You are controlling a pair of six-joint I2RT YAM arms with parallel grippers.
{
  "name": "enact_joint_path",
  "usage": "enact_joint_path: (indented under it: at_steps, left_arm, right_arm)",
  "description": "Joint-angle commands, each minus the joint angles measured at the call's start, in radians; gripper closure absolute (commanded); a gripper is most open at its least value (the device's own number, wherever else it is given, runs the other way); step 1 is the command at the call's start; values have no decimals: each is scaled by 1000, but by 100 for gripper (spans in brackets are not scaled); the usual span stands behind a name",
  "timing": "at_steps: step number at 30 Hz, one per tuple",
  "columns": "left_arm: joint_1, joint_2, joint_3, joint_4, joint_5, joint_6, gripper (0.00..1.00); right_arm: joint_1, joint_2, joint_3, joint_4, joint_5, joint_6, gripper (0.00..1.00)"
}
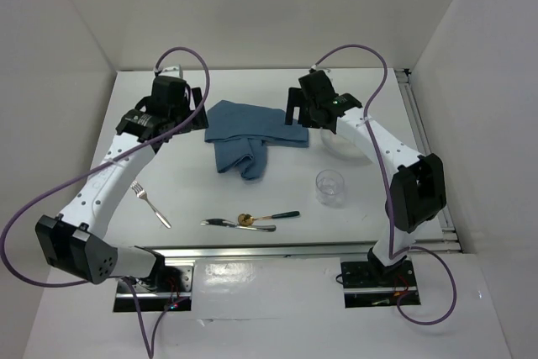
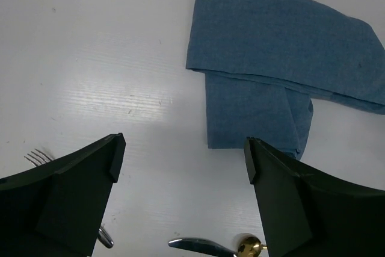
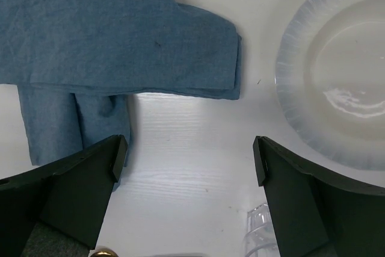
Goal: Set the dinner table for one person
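My left gripper turns and lowers onto the upper flap's near corner (image 1: 208, 138) beside it next, as that corner of the blue cloth (image 1: 252, 136) sticks out past the layer underneath.
The dinner table (image 1: 193, 182) is a white top with white walls. A crumpled, folded blue cloth (image 1: 252, 136) lies at its middle back. A white plate (image 1: 343, 145) lies to its right, partly under my right arm. A clear glass (image 1: 330, 187) stands in front of the plate. A fork (image 1: 151, 205), a knife (image 1: 231, 224) and a gold-bowled spoon with a green handle (image 1: 269, 217) lie near the front. My left gripper (image 2: 182, 157) is open and empty, above the table just left of the cloth (image 2: 283, 70). My right gripper (image 3: 189, 157) is open and empty, between the cloth (image 3: 120, 40) and the plate (image 3: 343, 82).
The left wrist view shows the fork's tines (image 2: 37, 157), the knife's tip (image 2: 201, 247) and the spoon's bowl (image 2: 249, 247) at the bottom. The right wrist view shows the glass (image 3: 261, 233) at the bottom right. A metal rail (image 1: 424, 149) runs along the right edge.
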Motion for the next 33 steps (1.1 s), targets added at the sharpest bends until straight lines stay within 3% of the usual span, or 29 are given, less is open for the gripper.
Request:
enact_joint_path:
  at_steps: [1, 4, 9, 14, 19, 21, 25, 28, 33]
  left_arm:
    - [3, -10, -8, 12, 34, -30, 0]
    - [3, -10, -18, 23, 44, -41, 1]
    - [12, 47, -19, 14, 56, -64, 23]
    - [95, 133, 10, -5, 169, -125, 35]
    - [254, 243, 11, 16, 426, -167, 28]
    - [279, 294, -9, 84, 484, -179, 21]
    - [310, 433, -3, 168, 645, -199, 21]
    - [310, 542, 46, 207, 701, -211, 23]
    - [310, 659, 135, 216, 677, -211, 24]
  right_arm:
    - [-7, -23, -4, -6, 27, 10, 0]
    - [-7, -23, -5, 3, 5, 10, 0]
    - [-7, -23, -15, 3, 5, -10, 0]
    - [-7, -60, -79, 49, -37, -56, 0]
    - [2, -120, -199, 155, -133, -108, 0]
    - [2, -130, -210, 164, -151, -117, 0]
    - [2, -104, -183, 153, -151, -117, 0]
    - [2, -81, -172, 129, -137, -117, 0]
    - [12, -100, -195, 120, -139, -108, 0]
